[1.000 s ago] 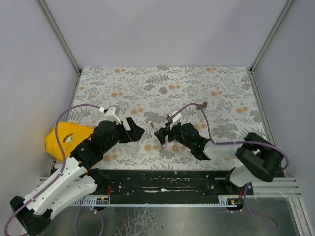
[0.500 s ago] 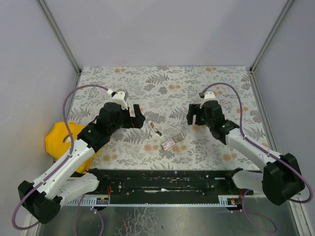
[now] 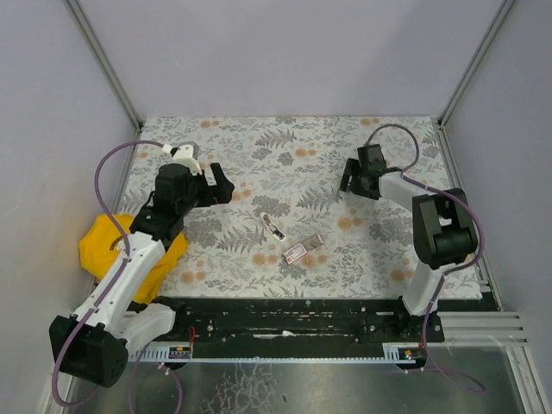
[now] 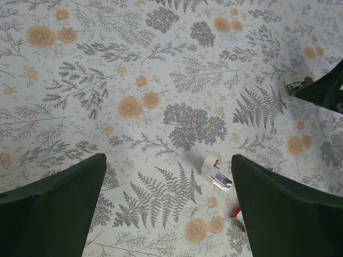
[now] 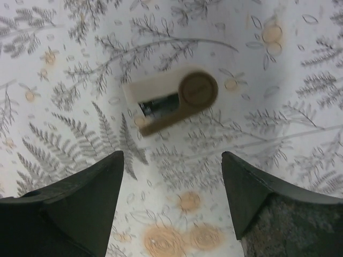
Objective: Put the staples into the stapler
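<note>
I need to lower my right gripper onto the brown arm's loose end (image 5: 148, 127) on the small beige-and-brown device, since that end lies nearest my open fingers.
The staples carton (image 3: 295, 254), pink and white, lies flat mid-table with its grey inner tray (image 3: 312, 243) slid out beside it. Its red edge shows in the left wrist view (image 4: 236, 212). A small white V-shaped piece with a shiny metal channel, seemingly the stapler (image 3: 272, 226), lies just left of the carton, and also shows in the left wrist view (image 4: 217, 174). My left gripper (image 3: 220, 184) is open and empty, left of and beyond it (image 4: 168, 156). My right gripper (image 3: 349, 184) is open and empty at the back right (image 5: 171, 153).
A small beige-and-brown device (image 5: 171, 101) lies on the flowered mat just ahead of the right gripper, and shows in the left wrist view (image 4: 297, 82). A yellow cloth (image 3: 103, 246) lies at the left edge. Grey walls close in three sides.
Both arms have swung away from the table's middle. The right gripper left the carton and moved to the back right. The left gripper moved back and left. The carton and white piece stay put.
</note>
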Tool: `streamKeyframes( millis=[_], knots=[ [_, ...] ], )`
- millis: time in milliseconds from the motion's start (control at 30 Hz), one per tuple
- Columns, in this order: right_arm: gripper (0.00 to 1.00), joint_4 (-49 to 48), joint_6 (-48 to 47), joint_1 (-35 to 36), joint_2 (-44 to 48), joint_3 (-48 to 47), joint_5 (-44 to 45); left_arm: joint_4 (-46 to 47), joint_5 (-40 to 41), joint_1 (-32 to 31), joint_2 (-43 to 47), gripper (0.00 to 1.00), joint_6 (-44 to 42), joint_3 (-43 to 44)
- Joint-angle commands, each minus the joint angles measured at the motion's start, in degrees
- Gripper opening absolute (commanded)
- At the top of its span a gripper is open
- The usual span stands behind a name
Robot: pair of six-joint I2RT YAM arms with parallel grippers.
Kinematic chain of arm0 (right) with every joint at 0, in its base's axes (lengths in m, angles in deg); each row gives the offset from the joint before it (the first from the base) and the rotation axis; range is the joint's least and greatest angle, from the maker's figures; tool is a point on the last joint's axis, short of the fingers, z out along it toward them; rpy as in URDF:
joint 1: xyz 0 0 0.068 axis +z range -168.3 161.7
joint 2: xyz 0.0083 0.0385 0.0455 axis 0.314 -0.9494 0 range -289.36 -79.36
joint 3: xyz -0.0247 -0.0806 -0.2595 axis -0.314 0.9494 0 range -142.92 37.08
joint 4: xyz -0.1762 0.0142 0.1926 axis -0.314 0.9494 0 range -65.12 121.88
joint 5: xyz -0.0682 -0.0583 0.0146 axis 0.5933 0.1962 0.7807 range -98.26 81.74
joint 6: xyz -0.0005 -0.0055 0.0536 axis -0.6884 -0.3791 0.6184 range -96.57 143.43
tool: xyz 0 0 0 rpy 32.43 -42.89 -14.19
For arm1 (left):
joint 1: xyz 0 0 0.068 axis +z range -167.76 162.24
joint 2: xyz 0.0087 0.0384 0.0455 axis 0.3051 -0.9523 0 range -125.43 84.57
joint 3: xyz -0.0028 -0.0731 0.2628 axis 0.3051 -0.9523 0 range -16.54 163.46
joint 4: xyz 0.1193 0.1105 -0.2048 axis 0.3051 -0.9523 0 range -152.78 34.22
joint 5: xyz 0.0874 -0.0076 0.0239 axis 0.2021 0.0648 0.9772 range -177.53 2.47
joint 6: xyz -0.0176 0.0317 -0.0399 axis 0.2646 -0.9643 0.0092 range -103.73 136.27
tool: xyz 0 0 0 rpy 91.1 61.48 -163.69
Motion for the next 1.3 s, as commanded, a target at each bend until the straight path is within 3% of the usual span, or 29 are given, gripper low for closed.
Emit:
streamKeyframes(
  millis=[0,233,400,667,767,1100,1267],
  knots=[
    [0.79,0.91,3.86,0.13,-3.51,-7.26,-0.32,4.54,-2.02,1.44,1.04,1.0,-0.34,-0.74],
    [0.65,1.46,7.05,0.21,-9.64,-10.79,2.87,4.66,-3.97,3.49,1.67,1.0,0.64,-1.26],
    [0.61,2.49,6.49,1.07,-12.85,-13.01,4.53,4.8,-5.06,4.07,1.5,1.0,1.01,-1.35],
    [0.36,1.75,6.62,1.22,-10.2,-7.76,9.44,4.98,-5.53,4.49,1.51,1.0,1.42,-1.78],
    [0.32,1.1,6.55,1.27,-9.09,-6.16,10.04,4.98,-5.82,4.56,1.39,1.0,1.51,-1.79],
    [0.0,-1.22,3.38,1.22,-6.0,-4.34,7.06,5.58,-7.45,4.56,2.13,0.98,0.73,-2.65],
    [0.0,0.6,-1.84,1.21,2.29,-1.98,-1.84,6.92,-8.76,1.8,2.56,0.94,-0.3,-3.09]
  ],
)
